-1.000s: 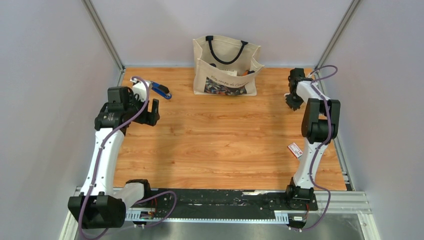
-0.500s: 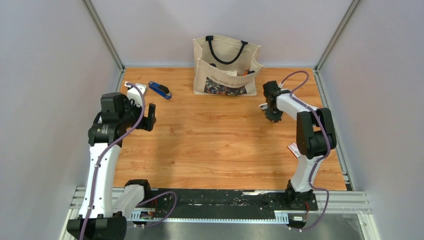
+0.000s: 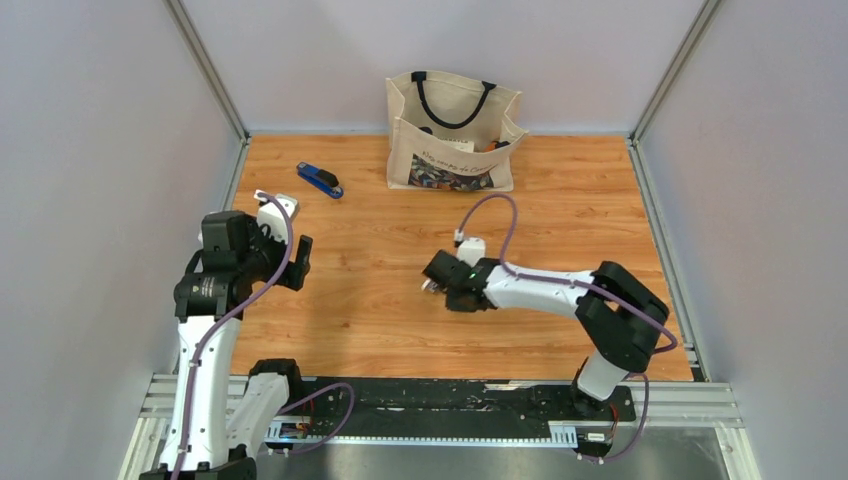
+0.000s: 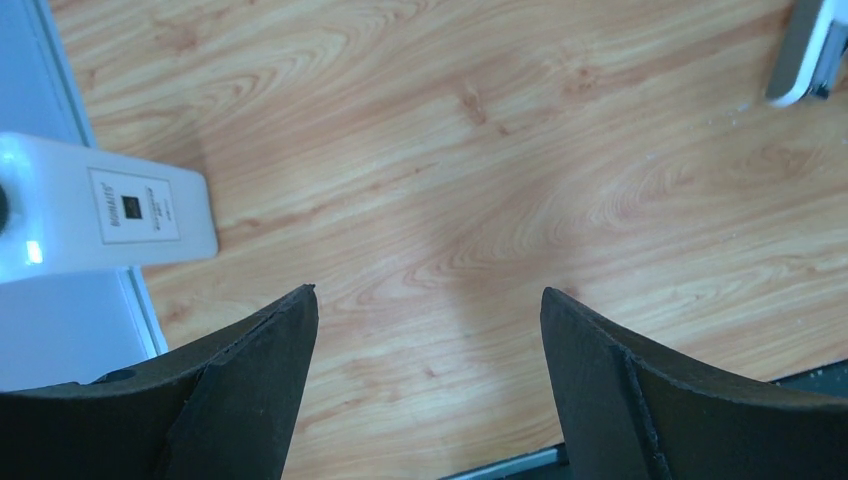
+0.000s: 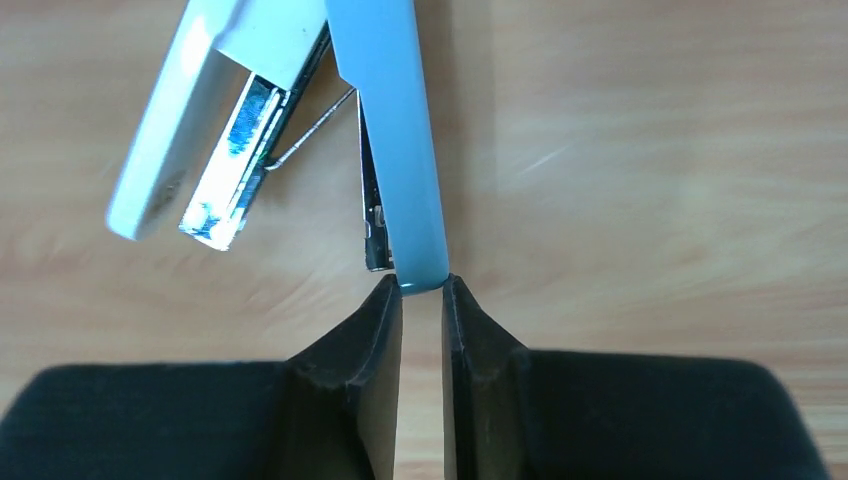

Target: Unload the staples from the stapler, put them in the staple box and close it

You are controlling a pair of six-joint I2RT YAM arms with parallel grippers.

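Observation:
The bare near wood is clear, so my right gripper should move the open pale grey-blue and white stapler back and to the left in the top view and let it go on that wood.
The slim dark blue stapler (image 3: 320, 179) lies shut on the wood at the back left, with no gripper on it. My left gripper (image 3: 300, 262) hangs open and empty nearer than it, over bare wood (image 4: 428, 292). My right gripper (image 3: 430, 283) is at the table's middle, shut on the tip of the lid of a pale grey-blue and white stapler (image 5: 392, 130). That stapler is swung open, its white base (image 5: 200, 100) splayed left and its shiny magazine (image 5: 232, 160) exposed. I cannot make out any separate staples.
A cream tote bag (image 3: 455, 132) stands at the back centre. Grey walls close in the left, right and back. A white labelled block (image 4: 105, 215) shows at the left of the left wrist view, and a white object's end (image 4: 808, 55) at its top right.
My right arm has swung from the back right corner to the table's middle. My left gripper has drawn back toward the near side, away from the dark blue stapler.

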